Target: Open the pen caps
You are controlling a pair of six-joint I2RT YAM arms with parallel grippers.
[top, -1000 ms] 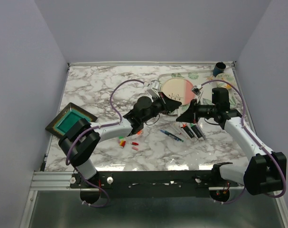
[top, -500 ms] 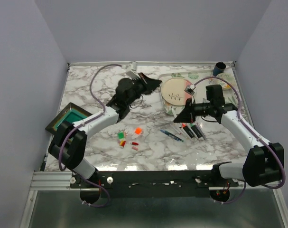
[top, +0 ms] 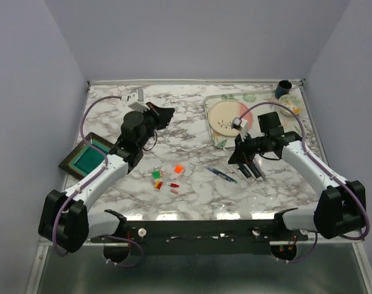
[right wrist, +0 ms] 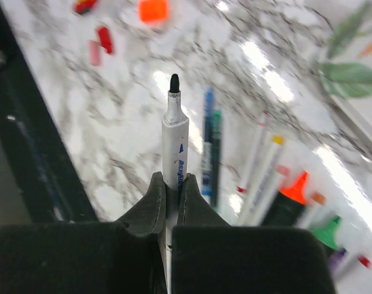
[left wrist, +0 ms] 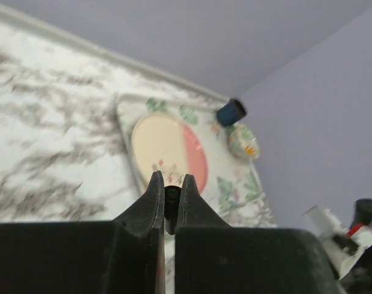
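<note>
Uncapped highlighters lie below my right gripper and to its right in the wrist view, so I should move over and down next and let go of the bare pen among them.
My left gripper (left wrist: 171, 182) is shut on a small black pen cap (left wrist: 171, 197), held in the air over the back left of the table (top: 162, 114). My right gripper (right wrist: 172, 181) is shut on a white pen (right wrist: 174, 144) whose black tip is bare and points away from me. This gripper hovers low over the loose pens (top: 237, 155). Green (top: 156, 174), orange (top: 178, 168), red (top: 173, 184) and pink (top: 175, 191) caps lie loose at the table's centre front. The orange cap (right wrist: 153, 10) and the red one (right wrist: 104, 38) also show in the right wrist view.
Uncapped slim pens (right wrist: 210, 147) and thick black highlighters (right wrist: 291, 197) lie under the right gripper. A floral tray (top: 217, 139) with a plate (top: 225, 116) stands at the back right, beside a blue cup (top: 284, 87) and a small bowl (top: 290, 101). A green-lined box (top: 89, 157) sits at the left edge.
The left arm has swung left and back, away from the right gripper, carrying the black cap. The right gripper has come down toward the loose pens with the uncapped white pen.
</note>
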